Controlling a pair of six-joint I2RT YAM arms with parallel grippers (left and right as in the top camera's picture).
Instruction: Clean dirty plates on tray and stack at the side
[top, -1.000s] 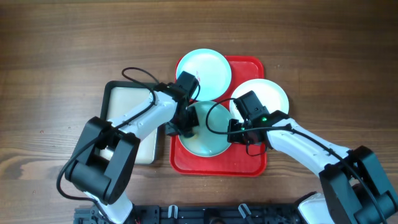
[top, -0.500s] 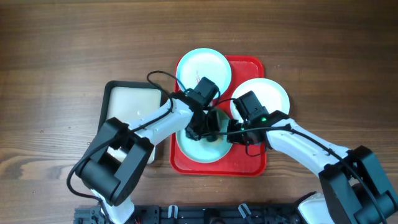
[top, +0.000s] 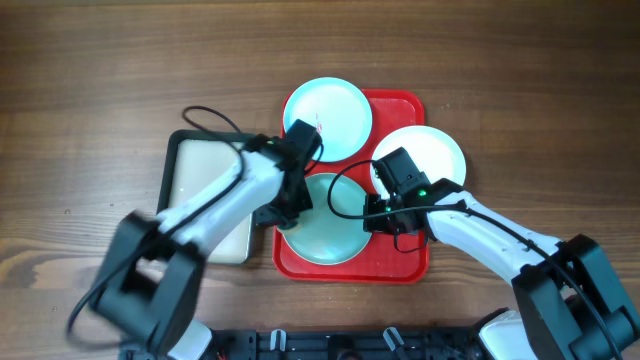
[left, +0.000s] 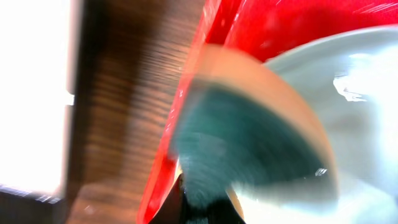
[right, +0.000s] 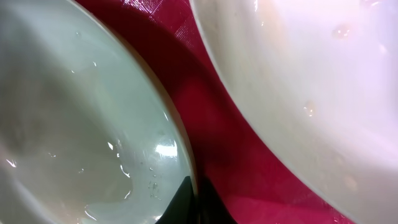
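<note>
The grey pan is to the left of the gripper in the overhead view. My left gripper should swing off the plate next and release the sponge over the pan.
The red tray holds three plates. A pale blue plate lies at its far left, a white plate overhangs its right rim, and a wet pale blue plate lies at the front. My left gripper is shut on a green and tan sponge, blurred by motion, at this front plate's left edge. My right gripper is shut on the same plate's right rim, fingertips either side of it. The white plate lies just beside.
A grey metal pan with a dark rim sits left of the tray, partly under my left arm; it shows as a bright patch in the left wrist view. Bare wooden table surrounds everything.
My left gripper swept the sponge from the front plate's left edge to its middle and back to the left edge. The right gripper has kept its hold on the rim.
</note>
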